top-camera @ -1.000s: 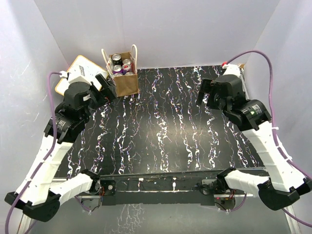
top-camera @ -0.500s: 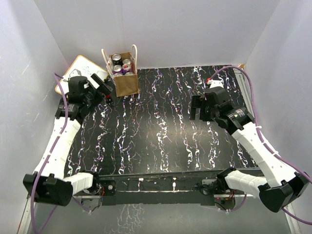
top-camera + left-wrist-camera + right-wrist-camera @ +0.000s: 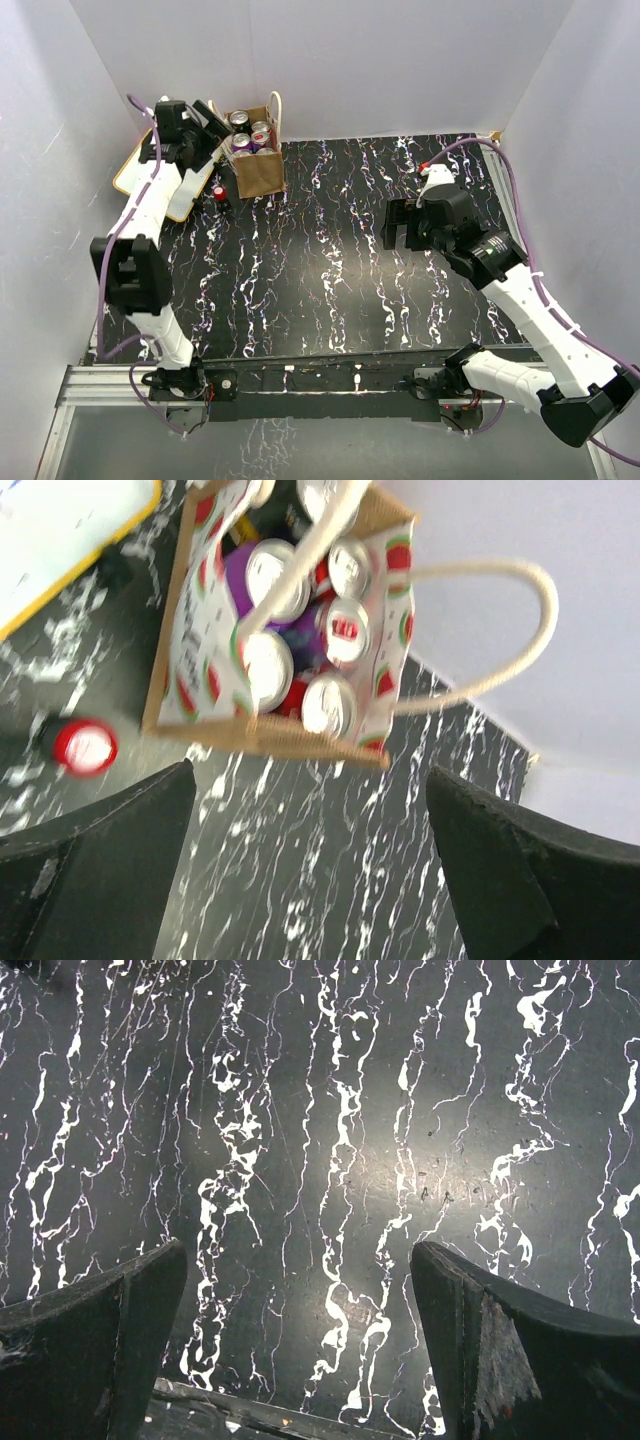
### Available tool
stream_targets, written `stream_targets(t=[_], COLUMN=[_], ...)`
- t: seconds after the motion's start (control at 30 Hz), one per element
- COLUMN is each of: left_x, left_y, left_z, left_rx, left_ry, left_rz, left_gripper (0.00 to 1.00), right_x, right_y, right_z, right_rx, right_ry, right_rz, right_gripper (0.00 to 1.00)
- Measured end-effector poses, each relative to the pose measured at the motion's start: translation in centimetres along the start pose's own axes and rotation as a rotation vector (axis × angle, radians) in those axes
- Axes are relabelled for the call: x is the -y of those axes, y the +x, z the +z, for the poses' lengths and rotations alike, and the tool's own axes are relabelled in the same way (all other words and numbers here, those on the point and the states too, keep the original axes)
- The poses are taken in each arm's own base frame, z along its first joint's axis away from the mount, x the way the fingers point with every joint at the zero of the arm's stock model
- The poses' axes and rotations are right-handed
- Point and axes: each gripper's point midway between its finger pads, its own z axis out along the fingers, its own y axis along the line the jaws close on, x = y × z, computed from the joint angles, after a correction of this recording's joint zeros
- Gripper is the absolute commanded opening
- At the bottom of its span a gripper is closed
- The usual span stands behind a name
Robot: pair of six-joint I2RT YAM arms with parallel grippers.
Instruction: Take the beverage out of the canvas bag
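Observation:
The near off-white rope handle at the bag's opening arches across the can tops, so my left gripper will lower its open fingers around it.
The canvas bag stands at the far left of the table, tan with off-white loop handles. Several beverage cans stand upright inside it, silver tops showing, the lining printed with watermelon slices. My left gripper hangs open just left of the bag's mouth. In the left wrist view the bag lies beyond the open left gripper, nothing between the fingers. My right gripper is open over bare table right of centre, empty in its wrist view.
A red-topped can stands on the table just left of the bag, also seen by the left wrist. A white board with a yellow rim lies in the far-left corner. White walls close in three sides.
The left arm has stretched out and swung its gripper up to the bag's left side, uncovering the red-topped can. The right gripper has shifted a little left and nearer. Both stayed open.

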Motion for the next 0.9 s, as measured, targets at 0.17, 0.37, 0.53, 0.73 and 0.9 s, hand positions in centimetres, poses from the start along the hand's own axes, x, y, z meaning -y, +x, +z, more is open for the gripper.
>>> stream_targets(t=[0.17,0.37,0.53,0.73,0.9], left_x=[0.1,-1.6,-0.8,2.7,4.2], left_y=[-2.6,-3.2,-3.6,-4.0,-2.6], left_z=[6.6,12.8,14.8,14.0,13.4], left_rx=[0.037,0.071,0.078,0.043,-0.047], left_ry=[0.028,0.063,0.143,0.303,0.376], left_rz=[-0.028,-0.058,-0.107,-0.187,-0.245], left_gripper=[0.96,0.73,0.51,0.21,0.11], right_x=[-0.1,0.0,0.4,0.4,0.2], right_y=[-0.3,-0.8,-0.4,-0.1,0.1], right_z=[-0.3,-0.8,-0.8,-0.3,0.6], right_rx=[0.025,0.055,0.063,0.046,0.026], right_ry=[-0.011,-0.009,0.001,0.006,0.005], right_rz=[-0.003,-0.009,-0.016,-0.019,-0.022], right_gripper=[0.98,0.98,0.98,0.98,0.98])
